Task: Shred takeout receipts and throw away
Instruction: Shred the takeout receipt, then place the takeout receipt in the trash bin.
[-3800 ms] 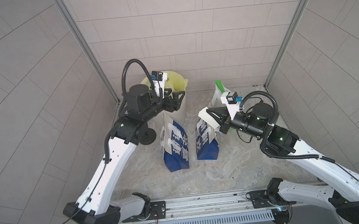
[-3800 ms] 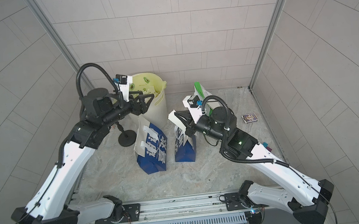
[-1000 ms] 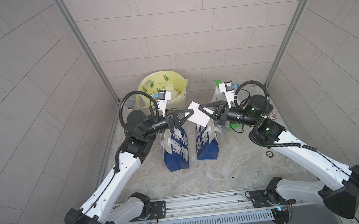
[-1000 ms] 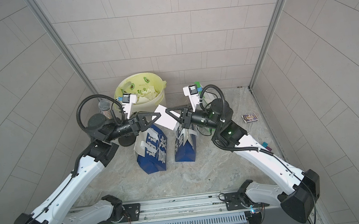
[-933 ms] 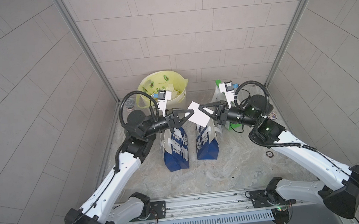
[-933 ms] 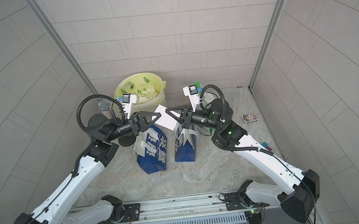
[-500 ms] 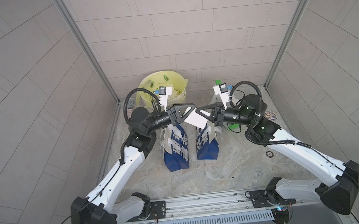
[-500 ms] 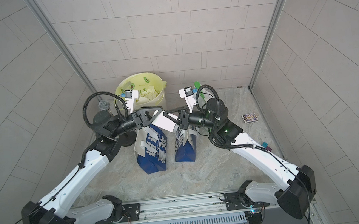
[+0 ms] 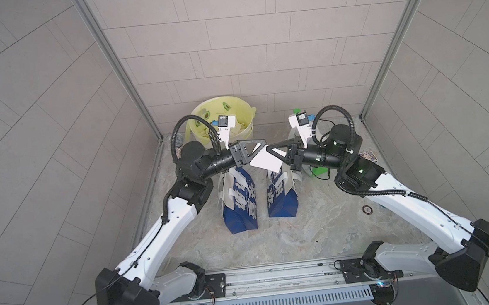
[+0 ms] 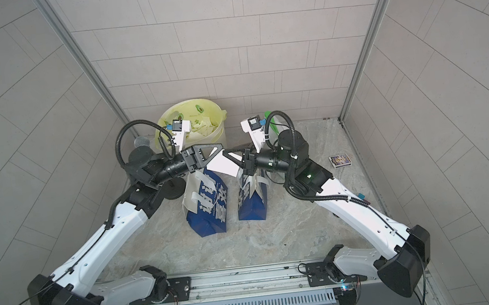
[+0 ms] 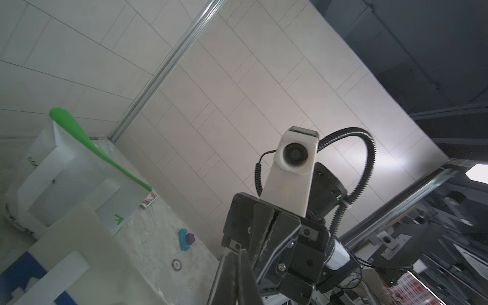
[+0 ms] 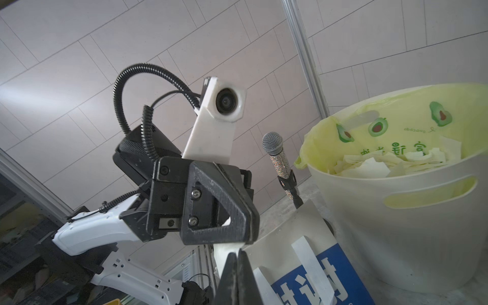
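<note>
Next, my left gripper swings away from the right gripper and outward over the bin's yellow liner (image 10: 202,122) to release the receipt's corner, since torn scraps lie there.
One white takeout receipt (image 9: 264,161) hangs in the air above the two blue bags, seen in both top views (image 10: 223,164). My left gripper (image 9: 265,147) comes in from the left and is shut on the receipt's upper corner. My right gripper (image 9: 269,149) meets it tip to tip from the right, also shut on that corner. In the right wrist view the right gripper (image 12: 237,254) pinches the white paper (image 12: 227,247) just under the left gripper's closed fingers (image 12: 245,211). The left wrist view shows the left gripper (image 11: 238,254) shut, facing the right arm's wrist.
A pale bin with a yellow liner (image 9: 234,111) at the back left holds torn white scraps (image 12: 375,163). Two blue bags (image 9: 239,208) (image 9: 281,200) stand below the grippers. A microphone on a stand (image 12: 273,145) is beside the bin. A green-and-white bag (image 11: 66,171), a card pack (image 10: 340,160) and small blocks (image 11: 186,239) lie to the right.
The two arms have drawn closer together. The left gripper stayed shut on the receipt's corner and has turned. The right gripper kept its hold throughout.
</note>
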Tool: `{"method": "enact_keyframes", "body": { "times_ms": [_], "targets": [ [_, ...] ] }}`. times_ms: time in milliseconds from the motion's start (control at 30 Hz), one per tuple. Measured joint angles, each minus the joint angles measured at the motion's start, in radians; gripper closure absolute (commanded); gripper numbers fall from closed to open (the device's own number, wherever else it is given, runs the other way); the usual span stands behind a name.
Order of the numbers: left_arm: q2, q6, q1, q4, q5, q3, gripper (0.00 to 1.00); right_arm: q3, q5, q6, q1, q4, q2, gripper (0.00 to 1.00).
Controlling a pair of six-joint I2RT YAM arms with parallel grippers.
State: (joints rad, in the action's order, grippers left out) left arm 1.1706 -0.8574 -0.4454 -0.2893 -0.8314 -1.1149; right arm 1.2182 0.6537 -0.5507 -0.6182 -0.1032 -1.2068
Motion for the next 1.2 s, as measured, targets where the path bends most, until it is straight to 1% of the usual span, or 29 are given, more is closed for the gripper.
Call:
{"method": "enact_keyframes", "body": {
  "times_ms": [100, 233, 300, 400, 500, 600, 733, 833, 900, 1033, 1133, 1167, 1200],
  "targets": [
    [0.0, 0.095, -0.008, 0.229, 0.091, -0.099, 1.0, 0.011, -0.065, 0.109, -0.021, 0.008, -0.008, 1.0],
    [0.03, 0.153, -0.005, 0.466, 0.223, -0.21, 1.0, 0.011, -0.117, 0.206, -0.036, -0.04, -0.01, 1.0],
    [0.05, 0.165, -0.004, 0.537, 0.28, -0.237, 1.0, 0.0, -0.12, 0.211, -0.035, -0.102, -0.008, 1.0],
    [0.074, 0.193, -0.004, 0.616, 0.362, -0.247, 1.0, -0.036, -0.116, 0.178, -0.035, -0.208, 0.005, 1.0],
    [0.117, 0.243, 0.0, 0.694, 0.438, -0.306, 1.0, -0.06, -0.121, 0.146, -0.033, -0.271, 0.021, 1.0],
    [0.181, 0.311, 0.002, 0.732, 0.521, -0.426, 1.0, -0.077, -0.155, 0.14, -0.03, -0.289, 0.046, 1.0],
    [0.272, 0.409, 0.006, 0.722, 0.624, -0.595, 1.0, -0.082, -0.245, 0.167, -0.027, -0.248, 0.076, 1.0],
    [0.364, 0.476, 0.013, 0.702, 0.703, -0.706, 1.0, -0.085, -0.306, 0.187, -0.027, -0.204, 0.089, 1.0],
    [0.449, 0.52, 0.018, 0.697, 0.763, -0.784, 1.0, -0.094, -0.338, 0.196, -0.027, -0.179, 0.095, 1.0],
    [0.61, 0.588, 0.026, 0.702, 0.874, -0.896, 1.0, -0.099, -0.368, 0.211, -0.027, -0.133, 0.103, 1.0],
    [0.708, 0.624, 0.038, 0.707, 0.947, -0.937, 1.0, -0.1, -0.385, 0.226, -0.027, -0.107, 0.12, 1.0],
    [0.735, 0.633, 0.043, 0.711, 0.969, -0.945, 0.95, -0.1, -0.392, 0.234, -0.027, -0.099, 0.129, 1.0],
    [0.757, 0.645, 0.047, 0.715, 0.985, -0.953, 0.83, -0.1, -0.397, 0.241, -0.027, -0.091, 0.138, 1.0]
  ]
}}
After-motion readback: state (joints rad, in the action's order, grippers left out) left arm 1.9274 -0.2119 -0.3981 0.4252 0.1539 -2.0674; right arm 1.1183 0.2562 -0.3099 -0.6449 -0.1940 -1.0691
